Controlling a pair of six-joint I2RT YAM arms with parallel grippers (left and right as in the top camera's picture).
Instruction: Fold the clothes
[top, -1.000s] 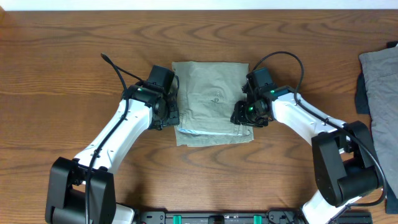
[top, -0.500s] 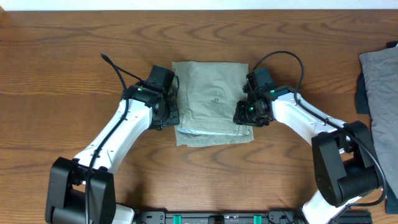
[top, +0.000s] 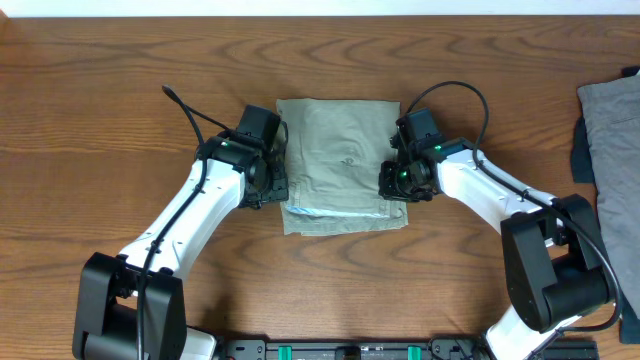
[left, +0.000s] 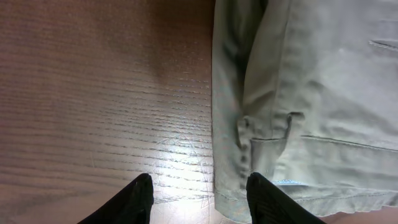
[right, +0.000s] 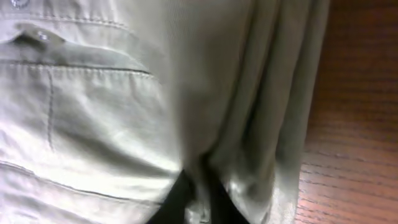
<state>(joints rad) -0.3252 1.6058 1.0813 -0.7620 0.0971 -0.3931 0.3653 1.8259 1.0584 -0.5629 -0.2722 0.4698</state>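
Note:
One finger is off the cloth (right: 124, 99), so my left gripper will shift slightly outward and across onto the shorts' folded side edge next.
The clothes, one pair of pale khaki shorts (top: 335, 160), lie folded into a rough square in the middle of the wooden table. My left gripper (top: 272, 186) is at their left edge. In the left wrist view it (left: 199, 202) stands open, one finger (left: 134, 200) over bare wood and the other (left: 268, 200) over the shorts' hem (left: 273, 124). My right gripper (top: 392, 186) is at the shorts' right edge. In the right wrist view it (right: 199, 202) is shut, pinching a bunched fold of the khaki cloth (right: 124, 99) between its dark fingers.
A plain grey garment (top: 612, 120) lies at the table's right edge, with a dark navy cloth (top: 581, 150) beside it. A black cable (top: 190, 108) loops above the left arm. Bare wood (right: 354, 124) shows right of the shorts.
My right gripper has closed on the shorts' right edge, gathering the cloth there. The left gripper and both arms have stayed where they were.

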